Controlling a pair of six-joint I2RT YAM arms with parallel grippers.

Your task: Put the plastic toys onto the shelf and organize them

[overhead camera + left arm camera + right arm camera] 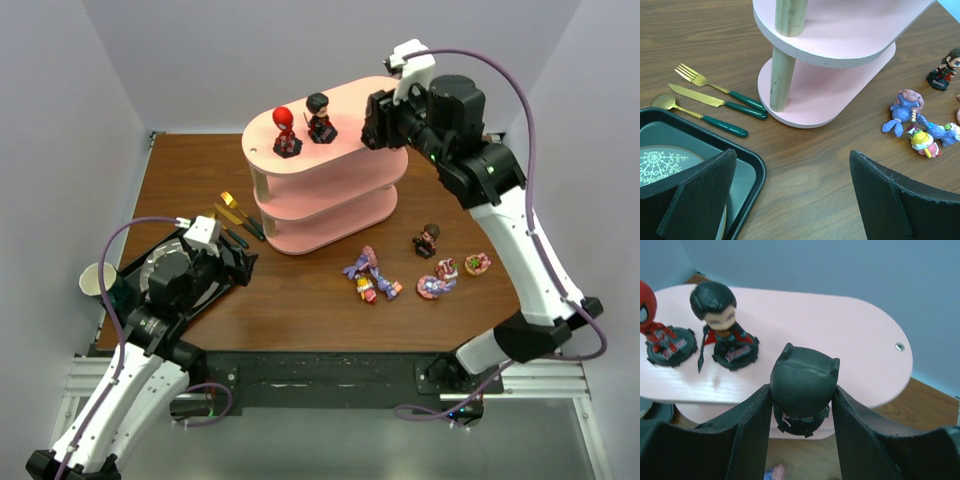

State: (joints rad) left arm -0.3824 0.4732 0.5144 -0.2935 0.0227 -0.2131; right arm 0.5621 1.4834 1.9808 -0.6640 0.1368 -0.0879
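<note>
I'll next move my right gripper outward and left in the top view and release at the shelf's top board [850, 335] beside the black-haired figure, since that spot's bare.
The pale pink three-tier shelf [345, 120] stands mid-table. On its top board stand a red figure [286, 131] and a black-haired figure [320, 117]. My right gripper [377, 122] is above the shelf's right end, shut on a black big-headed figure [804, 388], held just over the near edge of the top board [850, 335]. The red figure [660, 335] and black-haired figure [725, 330] show to its left. A brown-haired figure [428, 241] and several pony-like toys [371, 276] lie on the table. My left gripper [243, 265] is open and empty, low over the table.
Gold and green cutlery [715, 102] lies left of the shelf. A black tray [747, 165] with a plate sits under my left gripper. A dark green mug [95, 279] stands at the left table edge. More small toys [455, 275] lie at the right.
</note>
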